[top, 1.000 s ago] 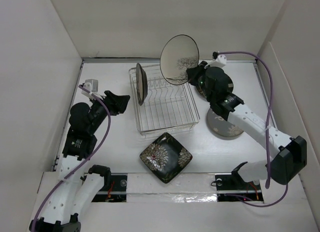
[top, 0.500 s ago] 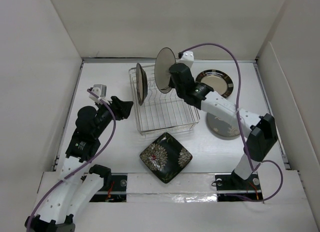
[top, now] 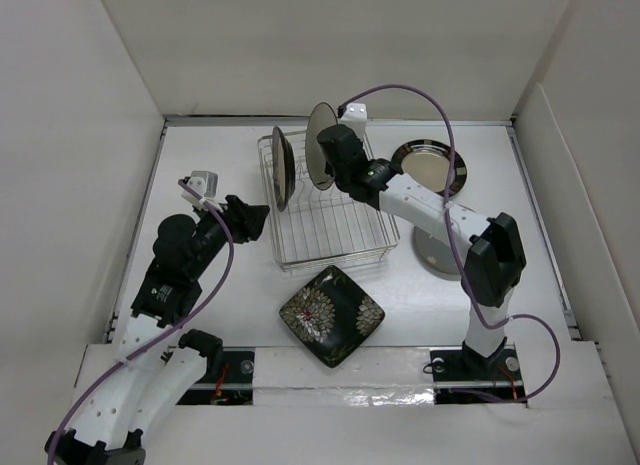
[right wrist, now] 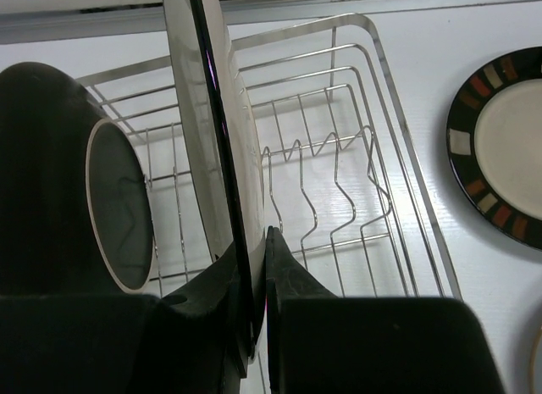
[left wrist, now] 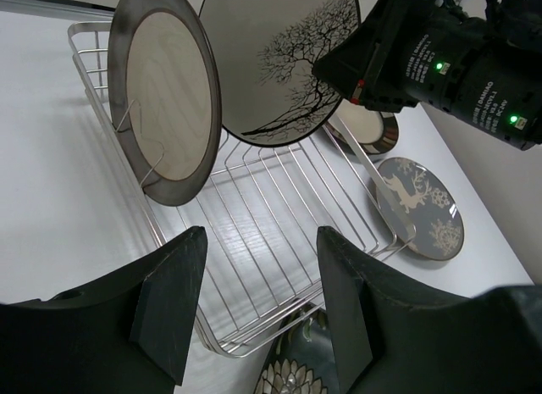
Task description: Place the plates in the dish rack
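Observation:
The cream plate's rim goes with my right gripper toward the standing plate and down over the rack's wires beside it for release next. The cream plate hangs above the rack.
The dish rack stands mid-table, with a dark-rimmed, pale-centred plate upright in its left end. My right gripper is shut on the rim of the cream plate with the branch pattern and holds it on edge over the rack's back, just right of the standing plate. The right wrist view shows this cream plate edge-on between the pads, above the rack's tines. My left gripper is open and empty beside the rack's left side. The black square plate lies in front of the rack.
A black-rimmed plate lies flat to the right of the rack. The grey deer plate sits nearer, partly under my right arm. White walls close in the table on the left, back and right.
My right arm has swung the cream plate further left over the rack's back and turned it edge-on. My left gripper has crept a little toward the rack.

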You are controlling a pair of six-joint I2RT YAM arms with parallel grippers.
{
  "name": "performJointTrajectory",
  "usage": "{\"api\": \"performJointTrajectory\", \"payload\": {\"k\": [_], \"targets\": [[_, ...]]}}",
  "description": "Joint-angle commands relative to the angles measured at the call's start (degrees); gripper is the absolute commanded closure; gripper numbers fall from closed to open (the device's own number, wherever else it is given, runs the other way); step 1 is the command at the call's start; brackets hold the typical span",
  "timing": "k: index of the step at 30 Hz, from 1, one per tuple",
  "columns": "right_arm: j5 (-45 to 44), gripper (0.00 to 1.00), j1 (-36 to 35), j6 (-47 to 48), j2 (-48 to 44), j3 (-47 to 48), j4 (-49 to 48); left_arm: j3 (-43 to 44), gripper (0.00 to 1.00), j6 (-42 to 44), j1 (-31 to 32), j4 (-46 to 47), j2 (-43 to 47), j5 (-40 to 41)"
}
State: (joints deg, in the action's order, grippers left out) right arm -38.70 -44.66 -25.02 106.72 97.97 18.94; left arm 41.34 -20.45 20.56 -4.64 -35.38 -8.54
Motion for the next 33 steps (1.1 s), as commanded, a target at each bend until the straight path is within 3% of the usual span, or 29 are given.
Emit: {"api": "performJointTrajectory", "payload": {"k": [1, 28, 31, 33], "targets": [[-1.82, 1.0, -0.25, -0.38, -0.29, 4.77, -6.37, 0.58, 0.49, 0.94, 0.27, 1.04, 1.18, 0.45], [-3.14, 1.0, -3.24, -3.02, 7.36, 6.71, -5.75, -0.38, 0.49, 0.5, 0.27, 1.57, 0.57, -0.52], [-2.44, 0.93, -3.85, -3.37, 7.63, 6.79, -6.37, -0.12, 0.49, 0.5, 0.27, 1.57, 0.48, -0.08], [-2.0, 0.81, -3.85, -3.46, 7.46, 6.79, -6.89, -0.21, 0.49, 0.5, 0.27, 1.57, 0.13, -0.25]]}}
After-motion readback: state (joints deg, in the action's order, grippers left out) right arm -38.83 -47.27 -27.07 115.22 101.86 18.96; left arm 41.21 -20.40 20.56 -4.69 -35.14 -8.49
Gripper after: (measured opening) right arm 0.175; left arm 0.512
